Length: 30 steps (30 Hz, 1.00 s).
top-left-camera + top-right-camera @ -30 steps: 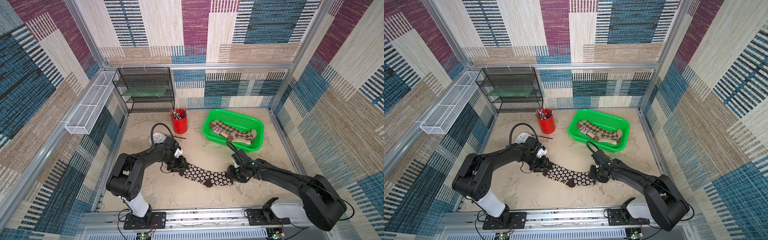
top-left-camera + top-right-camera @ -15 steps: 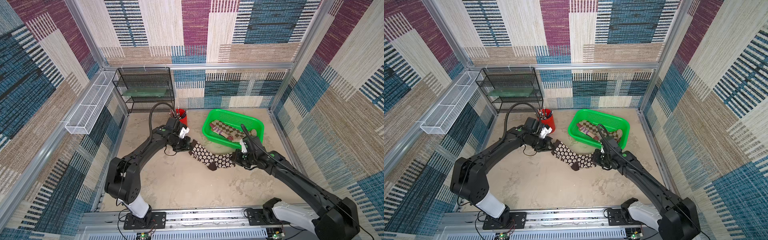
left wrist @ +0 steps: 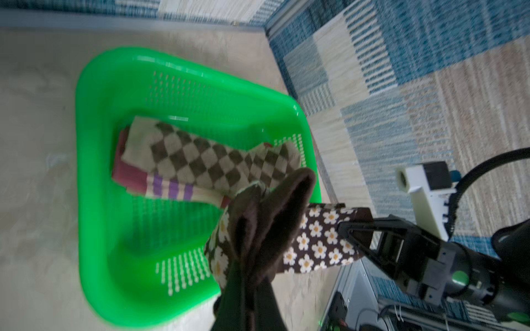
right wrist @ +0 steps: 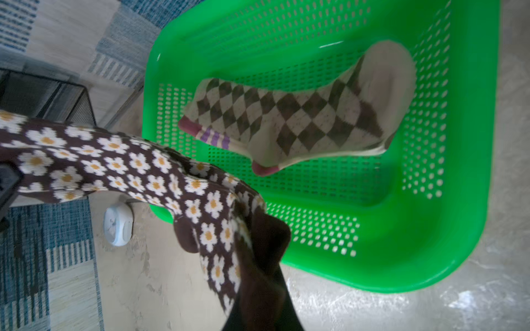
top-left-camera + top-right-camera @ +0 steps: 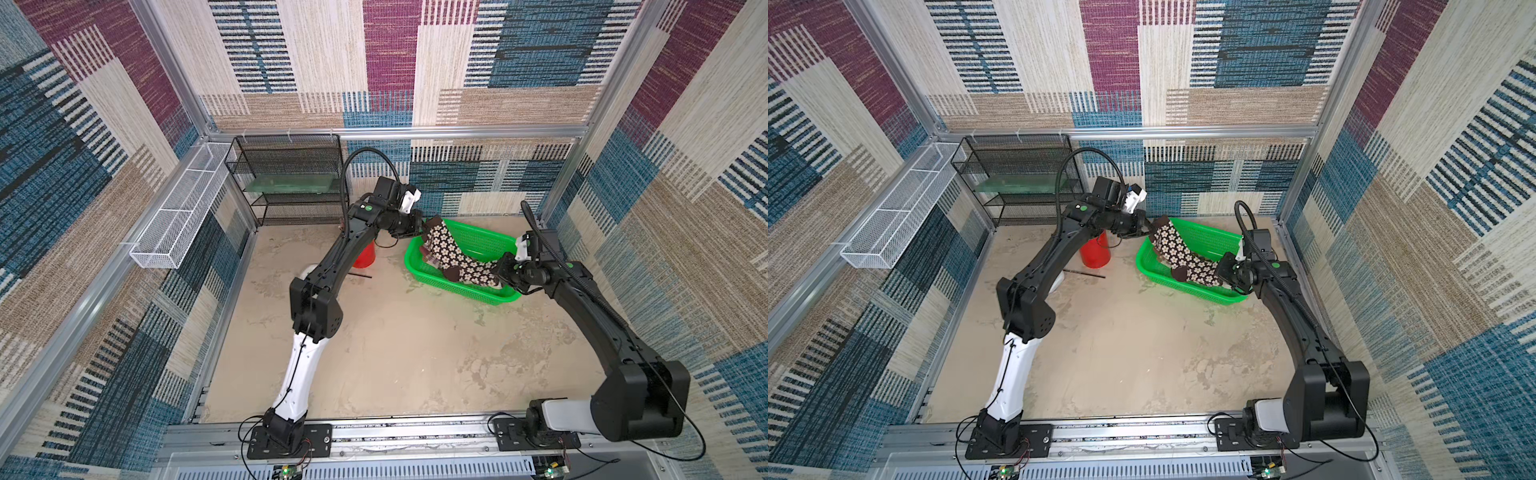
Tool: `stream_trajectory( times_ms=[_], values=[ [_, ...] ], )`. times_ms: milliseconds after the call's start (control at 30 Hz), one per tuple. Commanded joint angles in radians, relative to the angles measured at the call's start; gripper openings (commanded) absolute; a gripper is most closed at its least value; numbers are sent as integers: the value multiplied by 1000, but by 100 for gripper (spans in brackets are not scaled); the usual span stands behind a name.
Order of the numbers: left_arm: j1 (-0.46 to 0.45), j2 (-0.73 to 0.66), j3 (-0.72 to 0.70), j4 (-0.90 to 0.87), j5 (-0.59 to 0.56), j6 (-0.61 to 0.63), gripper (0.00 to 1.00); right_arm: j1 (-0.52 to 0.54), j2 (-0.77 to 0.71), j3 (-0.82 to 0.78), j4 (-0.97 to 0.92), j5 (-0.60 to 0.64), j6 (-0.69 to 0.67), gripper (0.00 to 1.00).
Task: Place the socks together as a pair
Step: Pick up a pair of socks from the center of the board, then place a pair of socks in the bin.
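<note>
Next, my right gripper goes down into the green basket (image 4: 459, 200) toward the argyle sock's toe end and releases, since the flowered socks still hang in the air.
Dark brown socks with white flowers (image 5: 451, 253) (image 5: 1177, 253) hang stretched in the air over the green basket (image 5: 465, 291) (image 5: 1183, 287). My left gripper (image 5: 424, 226) (image 5: 1150, 226) (image 3: 249, 292) is shut on the end over the basket's back left corner. My right gripper (image 5: 498, 276) (image 5: 1219, 276) (image 4: 258, 286) is shut on the other end, at the basket's front right. Both wrist views show the flowered socks (image 3: 315, 243) (image 4: 114, 166) sagging between the two grips. In the basket (image 3: 94, 200) (image 4: 459, 200) lies a brown-tan argyle sock (image 3: 200, 160) (image 4: 286, 120) on top of a purple-striped sock (image 3: 169, 189) (image 4: 215, 137).
A red cup (image 5: 365, 257) (image 5: 1095, 255) stands just left of the basket, under my left arm. A black pen (image 5: 361, 275) lies on the floor beside it. A black mesh rack (image 5: 291, 183) stands at the back left, and a white wire basket (image 5: 183, 212) hangs on the left wall.
Both grippers closed on the flowered socks on the floor, lifted them and carried them back and to the right, over the green basket.
</note>
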<state>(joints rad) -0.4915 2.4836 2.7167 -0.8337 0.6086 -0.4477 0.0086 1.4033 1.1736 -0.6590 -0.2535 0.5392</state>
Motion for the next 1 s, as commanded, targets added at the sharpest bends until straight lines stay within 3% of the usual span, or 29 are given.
stream_trajectory(
  times_ms=[0, 67, 167, 233, 300, 333, 367, 400, 567, 667, 767, 867, 967],
  values=[
    [-2, 249, 435, -123, -7, -126, 2, -51, 82, 54, 31, -37, -69, 0],
    [3, 235, 303, -20, -10, -174, 2, -81, 134, 87, 26, -28, -93, 0],
    [-7, 289, 296, 39, -58, -189, 3, -122, 201, 105, 43, -39, -109, 2],
    [-6, 344, 317, 78, -65, -232, 10, -133, 250, 117, 60, -37, -119, 10],
    [-7, 403, 355, 93, -80, -250, 29, -135, 300, 137, 82, -40, -126, 27],
    [-7, 428, 380, 83, -102, -253, 44, -134, 323, 149, 90, -44, -126, 40],
    [-5, 442, 390, 85, -111, -258, 76, -134, 341, 163, 90, -44, -125, 49],
    [-4, 455, 395, 88, -117, -265, 100, -134, 351, 183, 90, -43, -120, 56],
    [17, 401, 438, 2, -151, -231, 99, -130, 285, 231, 73, -50, -124, 75],
    [24, 268, 445, -112, -219, -94, 99, -124, 160, 210, 48, -34, -147, 82],
    [47, 121, 446, -236, -255, 25, 99, -90, -16, 113, 71, 17, -185, 96],
    [77, -25, 445, -364, -305, 111, 99, -65, -176, -32, 112, 63, -230, 96],
    [106, -138, 445, -477, -349, 168, 99, -77, -315, -209, 207, 31, -244, 96]
  ],
)
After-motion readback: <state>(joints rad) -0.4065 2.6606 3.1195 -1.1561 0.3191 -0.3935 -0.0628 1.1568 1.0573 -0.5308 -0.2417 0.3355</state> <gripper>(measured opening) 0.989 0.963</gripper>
